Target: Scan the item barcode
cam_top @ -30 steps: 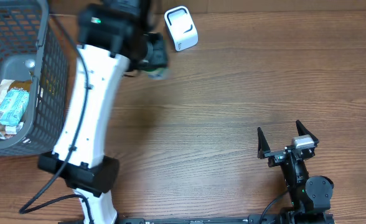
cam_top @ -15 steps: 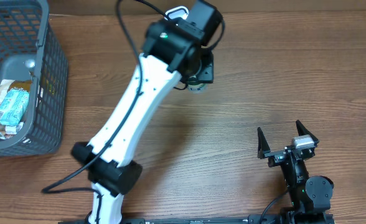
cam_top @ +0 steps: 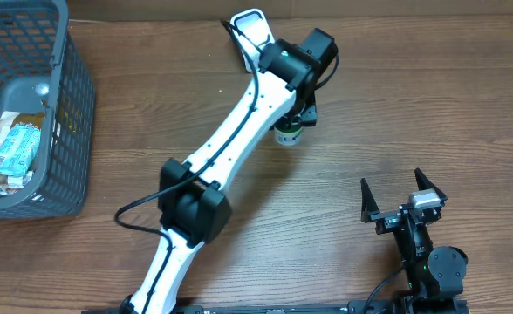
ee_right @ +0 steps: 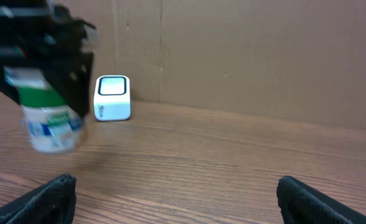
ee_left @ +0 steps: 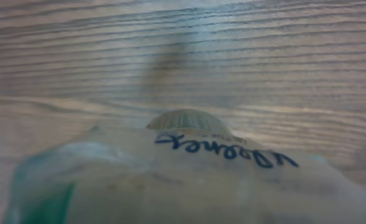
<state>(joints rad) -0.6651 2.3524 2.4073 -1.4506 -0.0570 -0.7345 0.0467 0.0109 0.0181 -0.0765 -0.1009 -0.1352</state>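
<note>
My left gripper carries the tub to its right in the overhead view and down next. It releases the tub there, since the tabletop below and that way is clear.
The item point(cam_top: 288, 133) is a small white tub with a green and blue label. It hangs above the table just right of and nearer than the white barcode scanner point(cam_top: 249, 22). My left gripper point(cam_top: 297, 115) is shut on its top. In the left wrist view the item point(ee_left: 189, 177) fills the lower frame as a blur and my fingers are hidden. From the right wrist view the item point(ee_right: 49, 121) hangs left of the scanner point(ee_right: 112, 98). My right gripper point(cam_top: 402, 194) rests open at the front right, with nothing between its fingers point(ee_right: 46, 199).
A grey plastic basket point(cam_top: 60, 105) stands at the far left with a few packets point(cam_top: 17, 148) inside. The left arm's white link point(cam_top: 230, 139) stretches diagonally across the middle of the table. A cardboard wall point(ee_right: 264, 56) closes off the back.
The left arm has swung to the right with the item, from just front-left of the scanner to a spot right of it. The right arm has not moved.
</note>
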